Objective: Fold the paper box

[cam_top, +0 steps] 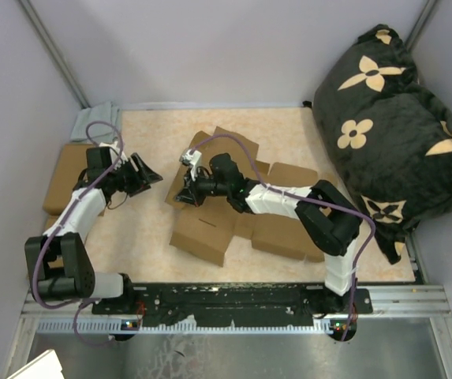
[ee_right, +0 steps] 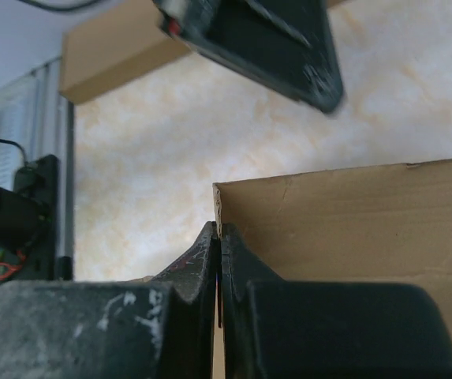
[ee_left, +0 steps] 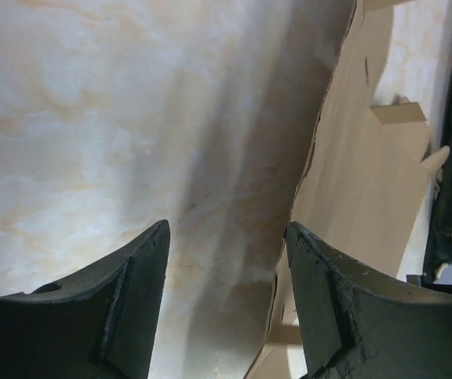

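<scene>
With the raised flap held up by my right gripper, I will bring my left gripper to the right in the top view onto the flap's top edge (cam_top: 181, 167) (ee_left: 298, 193).
The paper box (cam_top: 233, 213) is a large brown corrugated die-cut sheet with flaps, lying in the middle of the table. My right gripper (cam_top: 180, 197) is shut on the edge of one raised flap at the sheet's left side; in the right wrist view (ee_right: 218, 233) the cardboard (ee_right: 352, 221) stands up between the closed fingers. My left gripper (cam_top: 151, 174) is open and empty, just left of the sheet. In the left wrist view (ee_left: 226, 237) its fingers are spread above the bare table, with the sheet's edge (ee_left: 360, 189) to the right.
A closed brown box (cam_top: 66, 175) lies at the far left under the left arm, with a grey cloth (cam_top: 95, 120) behind it. A black cushion with tan flowers (cam_top: 399, 118) fills the right side. A black rail (cam_top: 233, 300) runs along the near edge.
</scene>
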Controlling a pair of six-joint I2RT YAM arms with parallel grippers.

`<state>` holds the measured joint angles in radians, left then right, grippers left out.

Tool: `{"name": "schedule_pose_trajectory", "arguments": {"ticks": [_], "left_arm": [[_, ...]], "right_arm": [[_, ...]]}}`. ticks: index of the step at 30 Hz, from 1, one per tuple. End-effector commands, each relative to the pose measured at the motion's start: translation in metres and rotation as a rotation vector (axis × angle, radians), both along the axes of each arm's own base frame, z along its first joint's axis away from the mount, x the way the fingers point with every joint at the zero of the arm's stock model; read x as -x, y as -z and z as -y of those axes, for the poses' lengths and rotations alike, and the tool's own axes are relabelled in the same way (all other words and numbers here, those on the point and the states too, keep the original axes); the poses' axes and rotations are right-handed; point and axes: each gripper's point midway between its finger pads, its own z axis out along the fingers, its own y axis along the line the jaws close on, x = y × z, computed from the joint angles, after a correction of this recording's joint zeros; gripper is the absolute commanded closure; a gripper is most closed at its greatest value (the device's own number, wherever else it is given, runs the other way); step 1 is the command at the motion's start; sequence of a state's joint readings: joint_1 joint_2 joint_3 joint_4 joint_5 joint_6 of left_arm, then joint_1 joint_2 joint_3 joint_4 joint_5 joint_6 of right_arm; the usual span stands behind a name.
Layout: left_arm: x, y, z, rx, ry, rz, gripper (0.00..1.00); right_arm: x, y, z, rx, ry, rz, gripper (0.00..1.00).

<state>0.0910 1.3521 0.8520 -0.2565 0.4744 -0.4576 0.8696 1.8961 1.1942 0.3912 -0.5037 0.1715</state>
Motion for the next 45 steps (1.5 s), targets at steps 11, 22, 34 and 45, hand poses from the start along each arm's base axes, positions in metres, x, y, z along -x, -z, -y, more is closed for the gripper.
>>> {"name": "schedule_pose_trajectory", "arguments": {"ticks": [11, 22, 34, 45], "left_arm": [[-0.03, -0.027, 0.05, -0.081, 0.192, 0.081, 0.33], [-0.031, -0.025, 0.088, -0.069, 0.328, 0.089, 0.39], [-0.035, -0.047, 0.092, -0.125, 0.368, 0.162, 1.0], [-0.039, -0.084, 0.093, -0.242, 0.41, 0.282, 1.0]], "right_arm": [[0.049, -0.089, -0.003, -0.258, -0.186, 0.106, 1.0], [0.052, -0.089, -0.001, -0.247, -0.194, 0.092, 0.97], [0.032, -0.08, 0.007, -0.144, -0.074, 0.044, 0.65], [-0.062, -0.083, 0.143, -0.04, 0.468, -0.001, 0.45]]}}
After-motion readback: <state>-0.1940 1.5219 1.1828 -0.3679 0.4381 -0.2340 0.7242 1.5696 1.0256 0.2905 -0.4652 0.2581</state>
